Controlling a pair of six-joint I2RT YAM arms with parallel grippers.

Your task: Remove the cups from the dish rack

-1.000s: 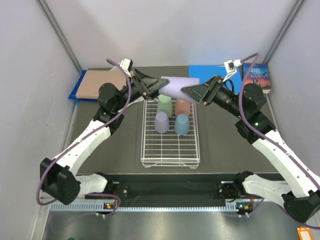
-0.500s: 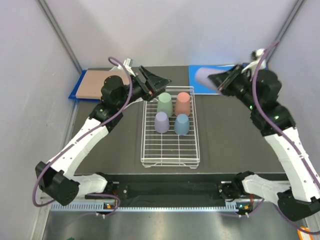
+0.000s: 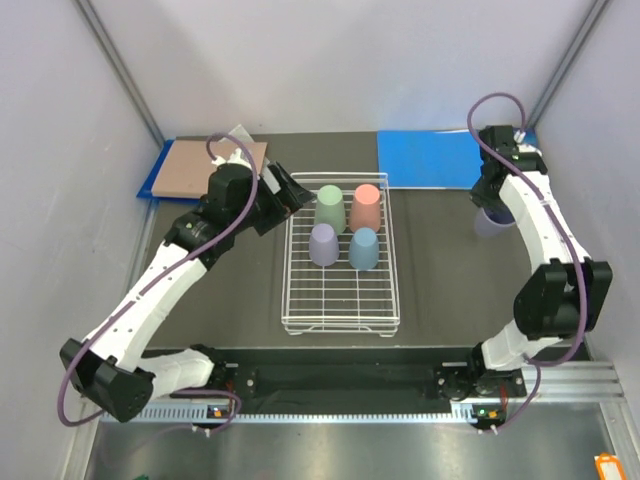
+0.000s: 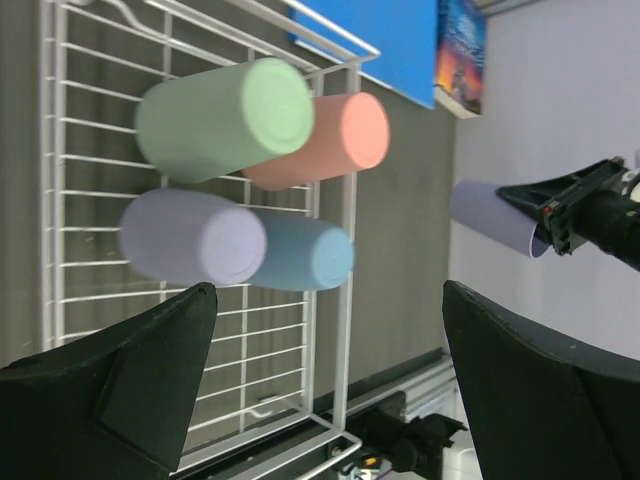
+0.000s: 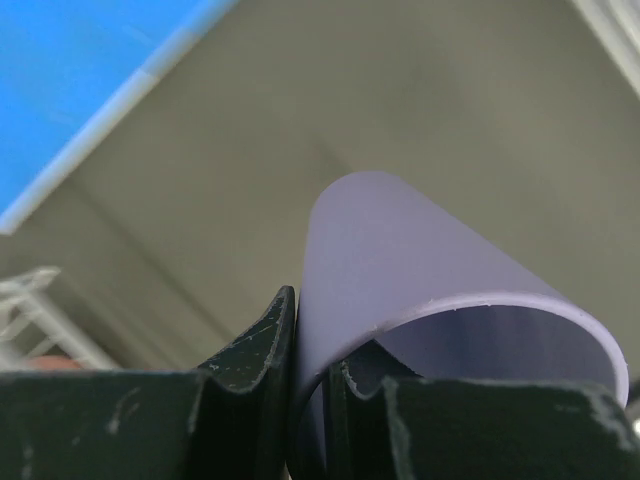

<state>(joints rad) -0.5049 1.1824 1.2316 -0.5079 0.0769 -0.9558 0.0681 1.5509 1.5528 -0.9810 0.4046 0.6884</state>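
Note:
The second lilac cup still hangs above the table, so my right gripper will next lower its base near the blue folder.
The white wire dish rack [image 3: 340, 325] holds four upturned cups: pale green [image 3: 329, 208], salmon pink [image 3: 365, 208], lilac [image 3: 323, 244] and light blue [image 3: 363, 249]. My left gripper [image 3: 286, 194] is open and empty beside the rack's far left corner. Its wrist view shows the rack [image 4: 345, 260] and the four cups, green [image 4: 225, 120] uppermost, ahead of the gripper [image 4: 325, 400]. My right gripper [image 3: 492, 205] is shut on the rim of a second lilac cup [image 3: 493, 226], low over the table at the far right. In the right wrist view one finger is inside this cup [image 5: 400, 260] and one outside.
A flat blue folder [image 3: 425, 158] lies at the back, right of the rack. A brown board [image 3: 205, 168] on a blue mat lies at the back left. A book [image 4: 461, 50] lies beyond the folder. Grey walls close in both sides.
My right arm has swung from the rack's far end out to the right and down, carrying the lilac cup. My left gripper has drawn back to the left of the rack.

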